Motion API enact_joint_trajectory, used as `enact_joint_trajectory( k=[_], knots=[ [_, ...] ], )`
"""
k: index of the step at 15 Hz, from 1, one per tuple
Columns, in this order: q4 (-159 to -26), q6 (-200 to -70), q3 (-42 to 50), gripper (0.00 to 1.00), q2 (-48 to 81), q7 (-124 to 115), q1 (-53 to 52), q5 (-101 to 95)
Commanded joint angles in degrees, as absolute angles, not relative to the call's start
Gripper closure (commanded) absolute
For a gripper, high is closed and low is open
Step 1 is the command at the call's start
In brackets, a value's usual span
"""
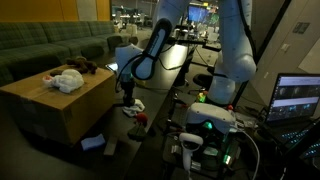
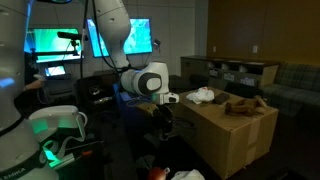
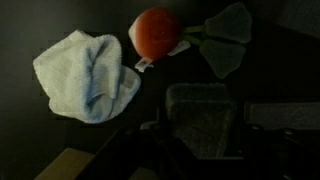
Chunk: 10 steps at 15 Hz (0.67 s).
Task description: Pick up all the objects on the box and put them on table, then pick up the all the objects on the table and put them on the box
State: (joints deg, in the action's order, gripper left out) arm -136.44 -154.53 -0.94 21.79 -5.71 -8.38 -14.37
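My gripper will next lower the dark grey textured piece (image 3: 200,108) onto the black table beside the pale cloth (image 3: 85,75).
My gripper (image 1: 127,95) (image 2: 165,118) (image 3: 200,125) hangs over the black table (image 3: 270,70), beside the brown cardboard box (image 1: 60,105) (image 2: 235,135). In the wrist view a dark grey textured piece (image 3: 200,108) sits between the jaws, which stand against its sides. Beyond it on the table lie a pale crumpled cloth (image 3: 85,75) and a red round toy (image 3: 155,32) (image 1: 141,120) with green leaves. A white fluffy toy (image 1: 67,80) (image 2: 203,95) and a brown thing (image 1: 80,67) (image 2: 240,106) rest on the box top.
A green sofa (image 1: 50,45) (image 2: 290,80) stands behind the box. A blue piece (image 1: 92,142) lies low by the box's near corner. Lit monitors (image 2: 55,45) and a laptop (image 1: 298,98) stand near the robot base.
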Motion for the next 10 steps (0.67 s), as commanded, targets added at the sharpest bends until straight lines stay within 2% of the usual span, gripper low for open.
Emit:
enact_joint_trajectory(
  k=[1, 10],
  knots=[
    [-133.35, -159.49, 2.56, 0.68, 28.88, -11.19, -12.41, -17.27],
    [-122.11, -164.14, 7.5, 0.68, 43.18, -12.37, -17.31, -14.63]
  ],
)
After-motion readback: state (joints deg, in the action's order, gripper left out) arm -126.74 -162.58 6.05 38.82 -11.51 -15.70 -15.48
